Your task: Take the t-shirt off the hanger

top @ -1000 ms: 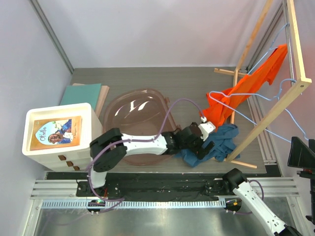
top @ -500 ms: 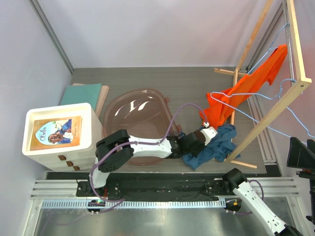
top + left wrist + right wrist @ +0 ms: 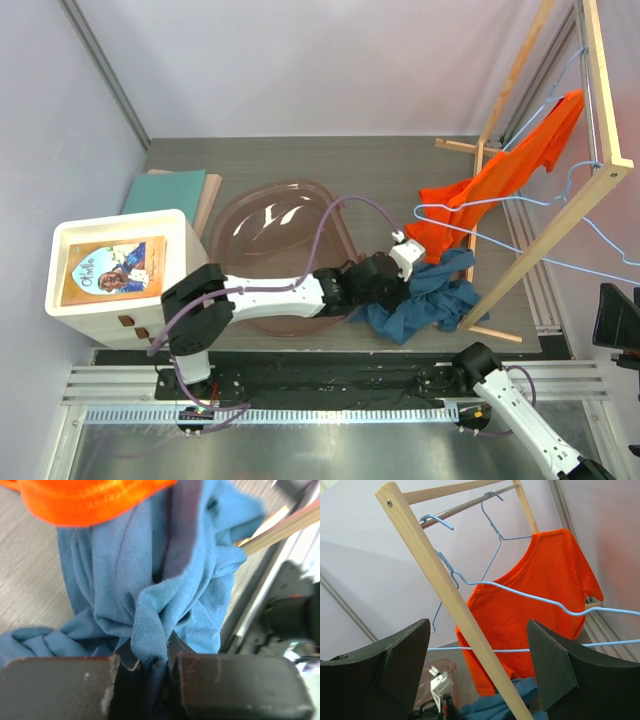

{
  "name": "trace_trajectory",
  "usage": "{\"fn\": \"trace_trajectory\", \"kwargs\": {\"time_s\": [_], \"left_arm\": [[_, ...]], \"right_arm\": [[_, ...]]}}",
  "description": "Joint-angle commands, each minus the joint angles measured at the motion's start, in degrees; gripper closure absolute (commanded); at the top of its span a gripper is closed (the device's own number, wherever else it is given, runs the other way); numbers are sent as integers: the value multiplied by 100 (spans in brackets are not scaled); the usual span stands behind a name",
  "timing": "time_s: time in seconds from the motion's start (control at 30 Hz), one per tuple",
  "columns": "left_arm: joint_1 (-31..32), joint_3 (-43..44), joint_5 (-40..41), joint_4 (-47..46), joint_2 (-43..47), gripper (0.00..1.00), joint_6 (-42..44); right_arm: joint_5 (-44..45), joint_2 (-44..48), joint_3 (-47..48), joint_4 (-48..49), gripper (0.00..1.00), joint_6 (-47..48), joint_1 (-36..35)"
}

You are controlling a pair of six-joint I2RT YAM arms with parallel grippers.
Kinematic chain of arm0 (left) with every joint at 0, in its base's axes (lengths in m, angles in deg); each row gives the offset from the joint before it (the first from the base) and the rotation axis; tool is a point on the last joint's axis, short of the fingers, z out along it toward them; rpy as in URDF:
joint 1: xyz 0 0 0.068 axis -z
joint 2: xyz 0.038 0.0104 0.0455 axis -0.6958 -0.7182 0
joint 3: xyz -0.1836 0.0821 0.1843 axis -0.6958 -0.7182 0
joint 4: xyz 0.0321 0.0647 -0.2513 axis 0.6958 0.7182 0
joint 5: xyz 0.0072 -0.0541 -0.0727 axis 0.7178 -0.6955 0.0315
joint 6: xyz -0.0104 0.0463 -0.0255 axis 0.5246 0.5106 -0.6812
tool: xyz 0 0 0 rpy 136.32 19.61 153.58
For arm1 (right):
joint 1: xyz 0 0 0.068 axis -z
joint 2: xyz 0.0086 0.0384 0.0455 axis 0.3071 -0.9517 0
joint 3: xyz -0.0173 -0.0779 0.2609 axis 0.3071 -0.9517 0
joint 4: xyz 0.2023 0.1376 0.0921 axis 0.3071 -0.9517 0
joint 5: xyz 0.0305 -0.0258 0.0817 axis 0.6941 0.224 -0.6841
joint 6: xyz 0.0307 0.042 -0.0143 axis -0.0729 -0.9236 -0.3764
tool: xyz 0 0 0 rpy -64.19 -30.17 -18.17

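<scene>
The clear pink basin (image 3: 283,248) is empty, so the robot's left gripper should next lift, move left in the top view, then go down and release the blue t-shirt (image 3: 425,305) inside it.
An orange t-shirt (image 3: 500,185) hangs on a light blue wire hanger (image 3: 496,527) from the wooden rack; its lower hem droops to the table. Under that hem lies a crumpled blue t-shirt (image 3: 425,305). My left gripper (image 3: 398,292) is shut on a fold of the blue t-shirt (image 3: 150,580); in the left wrist view the cloth is pinched between the dark fingers of the left gripper (image 3: 145,662), with the orange hem (image 3: 90,497) just above. My right gripper (image 3: 478,625) stands open and empty at the far right (image 3: 618,318), facing the rack from outside.
The wooden rack (image 3: 540,240) stands at the right, with one bare blue hanger (image 3: 600,250) on its rail and another holding the orange t-shirt. A clear pink basin (image 3: 270,240) sits mid-table. A white drawer box (image 3: 120,265) with a book on top and a teal folder (image 3: 170,190) are at the left.
My left gripper went from open to shut on the blue t-shirt and has drawn back a little to the left, dragging the cloth with it. The right arm has barely moved.
</scene>
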Motion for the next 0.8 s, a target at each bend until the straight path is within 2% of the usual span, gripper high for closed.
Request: {"fn": "trace_trajectory", "kwargs": {"time_s": [0.0,0.1,0.33,0.5,0.67,0.77], "left_arm": [[-267,-251,-448,-885,688,100,-634],[-355,-392,-388,-957,1057,100,-705],[-829,-507,359,-359,2050,100,-1101],[-1154,-200,658,62,3033,100,-663],[-1208,599,1062,897,3588,100,32],[-1234,679,1353,1065,3888,100,340]], "right_arm": [[49,-188,156,101,17,146,-43],[75,-197,148,110,17,198,-43],[75,-188,130,136,17,207,-43],[40,-188,69,163,17,172,-52],[84,-153,-28,207,16,137,-52],[23,-153,-80,233,17,102,-52]]}}
